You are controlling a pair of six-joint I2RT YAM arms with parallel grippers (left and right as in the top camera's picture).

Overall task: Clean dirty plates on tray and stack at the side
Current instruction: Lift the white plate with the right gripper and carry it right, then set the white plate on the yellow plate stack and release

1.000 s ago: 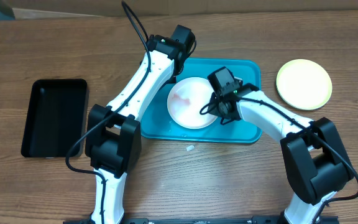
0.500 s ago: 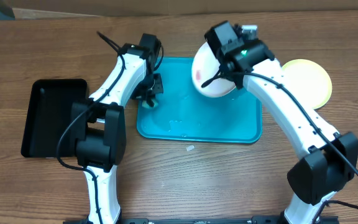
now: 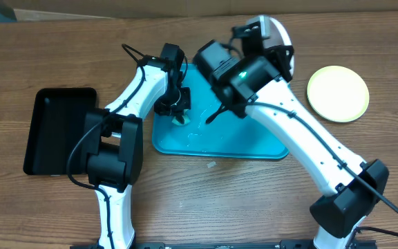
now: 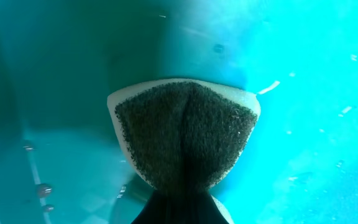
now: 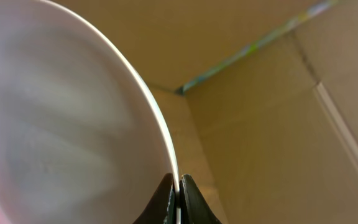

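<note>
The pale yellow-green plate (image 3: 337,93) is bare beside the tray, so my right gripper needs to swing over it, turn the tilted white plate flat, lower it and release.
My right gripper (image 3: 262,40) is shut on the rim of a white plate (image 3: 284,41) and holds it tilted on edge, high above the far side of the turquoise tray (image 3: 254,142). The right wrist view shows the jaws (image 5: 179,190) pinching the plate's rim (image 5: 61,124); a faint reddish smear shows at the lower left. My left gripper (image 3: 178,105) is shut on a sponge (image 4: 185,130) with a dark scrub face, pressed to the wet tray floor (image 4: 316,93) near its left end. A pale yellow-green plate (image 3: 337,93) lies on the table right of the tray.
A black rectangular tray (image 3: 61,128) sits at the far left. A small white scrap (image 3: 211,164) lies on the wood in front of the turquoise tray. Water drops lie on the tray floor. Cardboard (image 5: 291,112) stands behind the table.
My right arm has lifted the white plate off the tray and swung it up and toward the back. My left gripper has moved with the sponge from the tray's left edge onto its floor.
</note>
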